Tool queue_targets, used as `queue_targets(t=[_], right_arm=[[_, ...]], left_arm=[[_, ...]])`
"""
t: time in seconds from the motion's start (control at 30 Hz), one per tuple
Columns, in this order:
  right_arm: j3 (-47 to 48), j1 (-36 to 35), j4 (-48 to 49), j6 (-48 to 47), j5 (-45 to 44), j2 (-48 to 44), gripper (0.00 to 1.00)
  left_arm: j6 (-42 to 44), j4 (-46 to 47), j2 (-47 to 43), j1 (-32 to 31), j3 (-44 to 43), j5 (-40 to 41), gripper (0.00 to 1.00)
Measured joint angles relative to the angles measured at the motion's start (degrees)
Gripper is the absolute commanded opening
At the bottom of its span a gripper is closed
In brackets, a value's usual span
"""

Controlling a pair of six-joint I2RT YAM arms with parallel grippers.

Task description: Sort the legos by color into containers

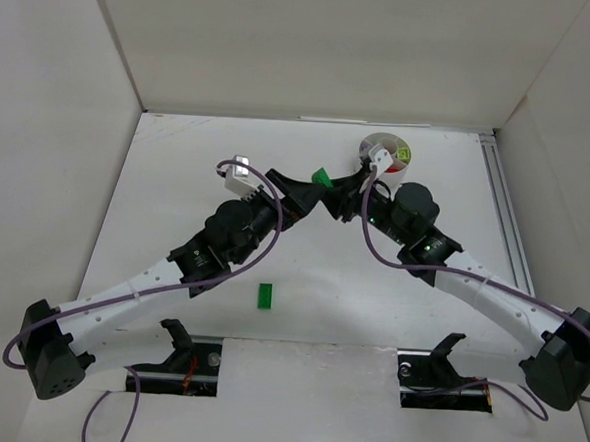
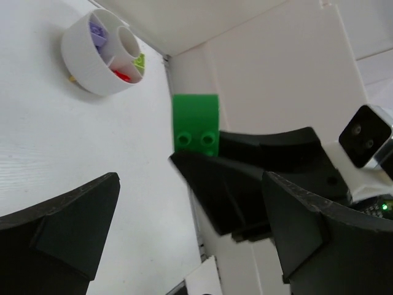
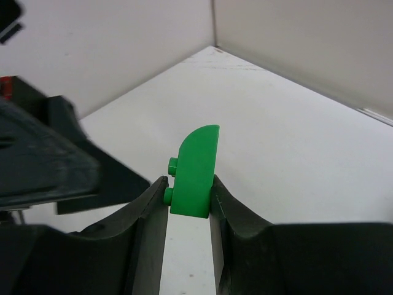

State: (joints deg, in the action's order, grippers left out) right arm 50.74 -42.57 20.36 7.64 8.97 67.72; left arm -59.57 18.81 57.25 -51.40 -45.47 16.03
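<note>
My right gripper moves outward over the dish's far section (image 1: 382, 138) next and releases the green lego, since the dish lies to the gripper's right in the top view.
A green lego (image 3: 195, 169) with a rounded end stands upright between the fingers of my right gripper (image 3: 187, 184), which is shut on it above the table. From above, the same lego (image 1: 321, 177) shows where both arms meet. My left gripper (image 2: 190, 184) is open, its fingers (image 2: 73, 221) spread wide on either side of the right gripper's tips, and the lego (image 2: 195, 123) sticks up just beyond. The round white dish of containers (image 2: 86, 67) holds purple (image 2: 97, 34), red (image 2: 121, 75) and lime (image 2: 140, 60) legos. A second green lego (image 1: 266, 295) lies on the table near the arm bases.
The dish (image 1: 372, 146) stands at the back of the table, right of centre, just behind the right wrist. White walls close in the table on three sides. A rail (image 1: 504, 209) runs along the right edge.
</note>
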Motion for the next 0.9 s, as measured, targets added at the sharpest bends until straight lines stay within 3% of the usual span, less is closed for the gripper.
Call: queue_targets(t=[0.13, 0.27, 0.4, 0.9], right_arm=[[0.55, 8.02, -2.75, -0.09, 1.60, 0.15, 0.14], [2.99, 17.07, -5.60, -1.18, 3.54, 2.80, 0.16], [10.88, 23.50, -10.01, -4.92, 4.28, 11.06, 0.16], [47.36, 29.62, -23.91, -16.41, 4.46, 46.58, 0.17]], left_arm=[[1.49, -7.98, -0.22, 1.55, -2.08, 2.03, 1.00], [5.03, -14.93, 0.87, 11.78, -6.38, -2.49, 1.00], [9.64, -18.58, 4.90, 21.46, -9.79, -7.50, 1.00], [21.64, -25.00, 19.17, 33.64, -11.89, -18.05, 1.00]])
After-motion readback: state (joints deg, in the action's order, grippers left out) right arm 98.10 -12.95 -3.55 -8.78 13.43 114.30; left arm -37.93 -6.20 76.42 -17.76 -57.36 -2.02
